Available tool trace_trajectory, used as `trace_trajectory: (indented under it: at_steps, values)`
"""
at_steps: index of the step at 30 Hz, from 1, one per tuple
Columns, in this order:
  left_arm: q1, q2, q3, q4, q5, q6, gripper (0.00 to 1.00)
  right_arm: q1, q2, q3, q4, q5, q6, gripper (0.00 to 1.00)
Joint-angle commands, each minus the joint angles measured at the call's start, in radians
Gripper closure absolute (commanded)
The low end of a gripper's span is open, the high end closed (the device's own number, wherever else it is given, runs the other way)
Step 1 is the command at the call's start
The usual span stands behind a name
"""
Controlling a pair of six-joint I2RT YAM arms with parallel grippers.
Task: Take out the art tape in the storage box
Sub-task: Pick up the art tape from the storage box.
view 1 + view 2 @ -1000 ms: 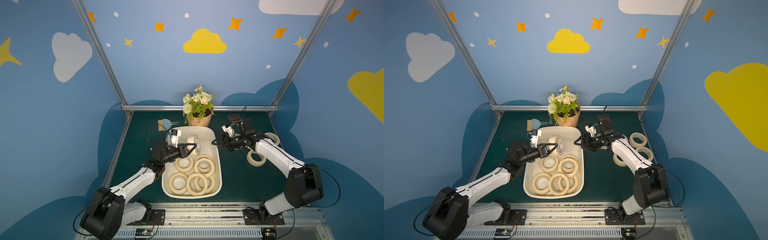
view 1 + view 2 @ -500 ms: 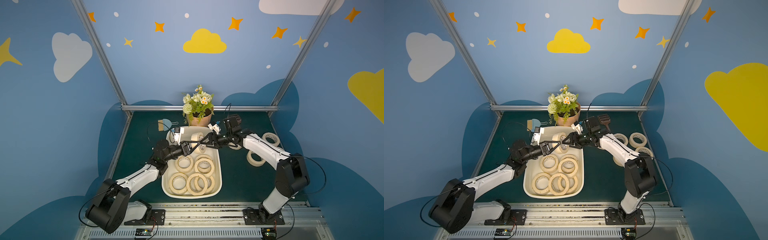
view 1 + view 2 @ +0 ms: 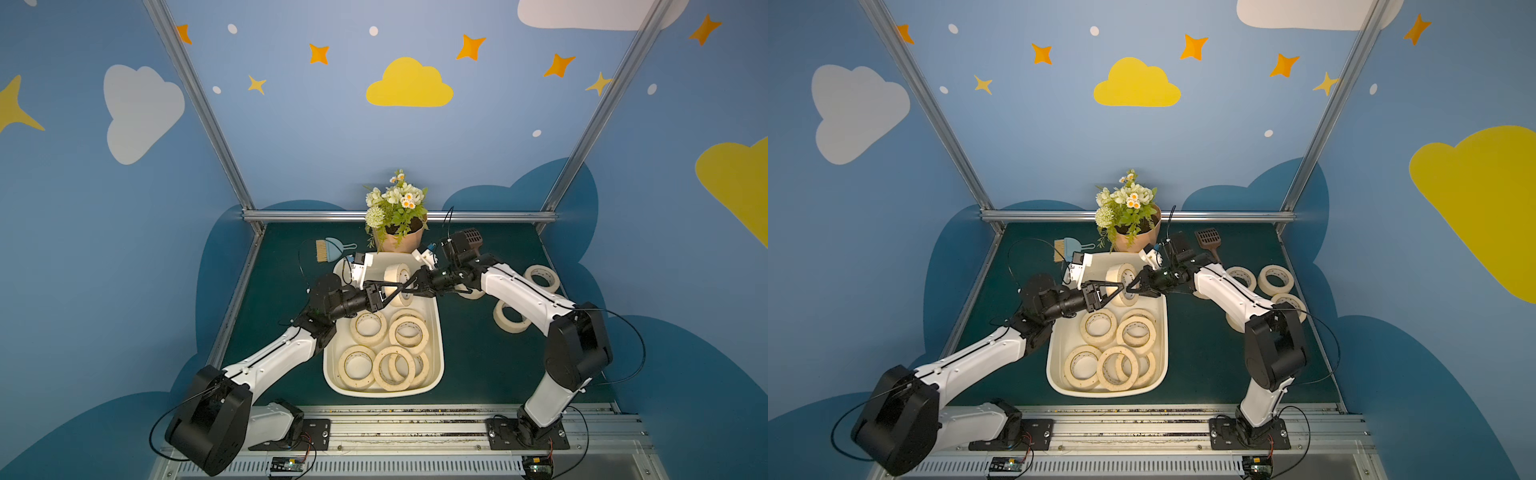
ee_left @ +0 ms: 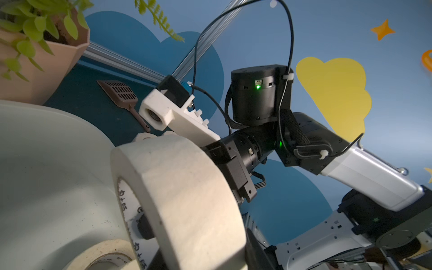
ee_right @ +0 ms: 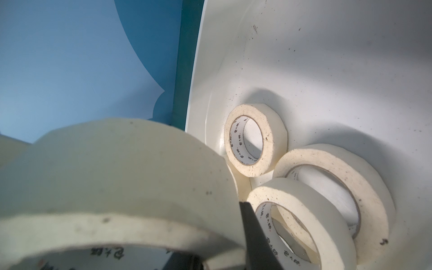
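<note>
The roll goes past the box's rim with my right gripper next. It then turns downward and comes down onto bare green table beside the other rolls, where space is free.
The storage box (image 3: 440,353) (image 3: 1165,332) is an off-white tub in the middle of the table, with several cream art tape rolls (image 3: 368,326) lying flat in it. One roll (image 3: 395,274) (image 3: 1119,276) is held on edge above the box's far end, between both grippers. My right gripper (image 3: 411,284) (image 5: 217,250) is shut on that roll's wall (image 5: 117,175). My left gripper (image 3: 401,289) (image 4: 198,238) straddles the wall of the same roll (image 4: 182,198) from the other side, its jaws spread a little wider than the wall.
Several more tape rolls (image 3: 540,278) (image 3: 1275,278) lie on the green table right of the box. A peach flower pot (image 3: 399,243) stands just behind the box. A blue dustpan with brush (image 3: 330,249) and a brown slotted scoop (image 3: 1208,241) lie at the back.
My right arm swung left from the table to the raised roll, and its gripper closed on it. My left gripper's jaws stayed around the roll.
</note>
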Motion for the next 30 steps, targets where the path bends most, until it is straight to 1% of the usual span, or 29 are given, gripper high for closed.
trace_trajectory:
  at_steps: [1, 4, 5, 9, 11, 13, 15, 17, 19, 21, 23, 27, 30]
  values:
    - [-0.013, -0.096, 0.072, -0.262, -0.049, 0.226, 0.26, -0.014, -0.054, 0.046, -0.158, 0.156, -0.082, 1.0]
    - [-0.013, -0.169, 0.086, -0.414, -0.119, 0.312, 0.04, -0.046, -0.099, 0.055, -0.218, 0.207, -0.112, 1.0]
    - [-0.013, -0.19, 0.085, -0.446, -0.137, 0.333, 0.0, -0.063, -0.118, 0.05, -0.231, 0.216, -0.117, 1.0]
    - [-0.013, -0.25, 0.099, -0.631, -0.211, 0.422, 0.0, -0.163, -0.213, 0.008, -0.291, 0.252, -0.139, 1.0]
    - [-0.029, -0.233, 0.139, -0.774, -0.31, 0.48, 0.0, -0.202, -0.258, -0.018, -0.343, 0.326, -0.17, 1.0]
    - [-0.09, -0.177, 0.198, -0.929, -0.493, 0.549, 0.0, -0.227, -0.299, -0.07, -0.379, 0.434, -0.215, 1.0]
    - [-0.139, -0.116, 0.226, -0.995, -0.593, 0.57, 0.0, -0.233, -0.327, -0.126, -0.4, 0.542, -0.254, 1.0]
    - [-0.161, -0.069, 0.232, -1.002, -0.594, 0.557, 0.0, -0.233, -0.338, -0.174, -0.425, 0.604, -0.282, 1.0]
    - [-0.183, -0.038, 0.229, -0.995, -0.576, 0.539, 0.01, -0.227, -0.322, -0.206, -0.458, 0.631, -0.273, 1.0]
    - [-0.206, -0.018, 0.225, -0.985, -0.569, 0.522, 0.01, -0.215, -0.281, -0.222, -0.495, 0.651, -0.253, 1.0]
    - [-0.222, -0.01, 0.22, -0.977, -0.564, 0.503, 0.02, -0.194, -0.238, -0.236, -0.489, 0.683, -0.252, 1.0]
    - [-0.258, 0.018, 0.227, -1.005, -0.608, 0.484, 0.03, -0.185, -0.137, -0.228, -0.44, 0.665, -0.262, 1.0]
    - [-0.282, 0.032, 0.222, -1.014, -0.614, 0.471, 0.04, -0.187, -0.057, -0.202, -0.415, 0.674, -0.275, 1.0]
